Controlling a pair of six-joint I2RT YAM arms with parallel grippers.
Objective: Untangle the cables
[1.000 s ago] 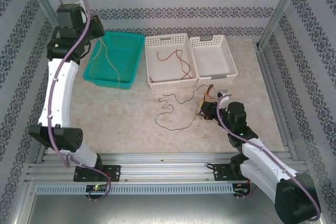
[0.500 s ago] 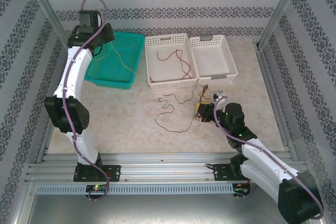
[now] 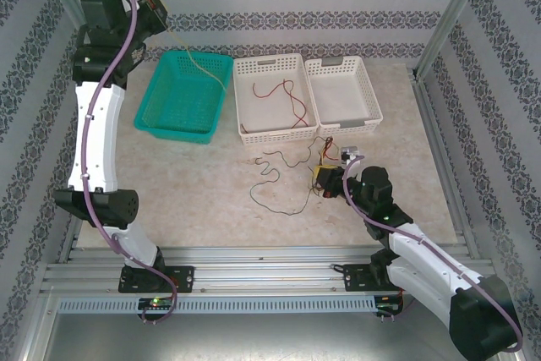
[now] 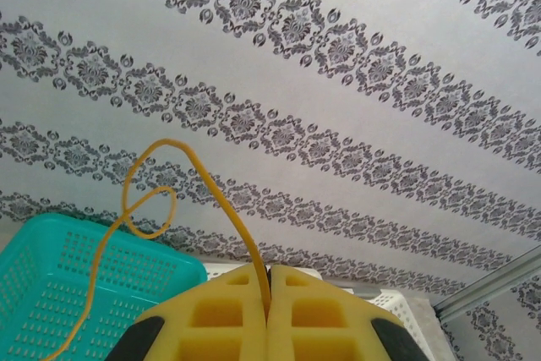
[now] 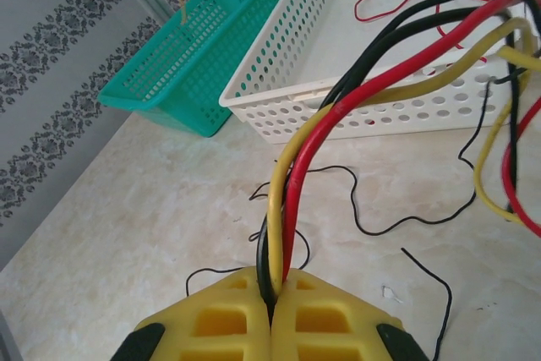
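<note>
The yellow cable (image 3: 203, 65) already trails over the teal basket below. The fingers of my raised left gripper go down toward the basket's bottom next and release the cable.
My left gripper (image 3: 157, 11) is raised high over the back left, shut on a thin yellow cable (image 3: 203, 65). In the left wrist view that yellow cable (image 4: 221, 199) loops up from the shut pads (image 4: 269, 281) and trails down toward the teal basket (image 4: 51, 238). My right gripper (image 3: 328, 182) is held above the table, shut on a bundle of red, yellow and black cables (image 5: 292, 175) that rises between its fingertips (image 5: 272, 281). A thin black cable (image 3: 275, 177) snakes over the table to its left. A red cable (image 3: 287, 95) lies in the middle white basket (image 3: 275, 134).
The teal basket (image 3: 173, 131) stands at the back left, with two white baskets to its right; the right one (image 3: 348, 121) holds nothing. Patterned walls close the back and sides. Metal posts stand at the back corners.
The left arm swung up and to the left, lifting the yellow cable out of the teal basket. The right gripper stayed put on the bundle.
</note>
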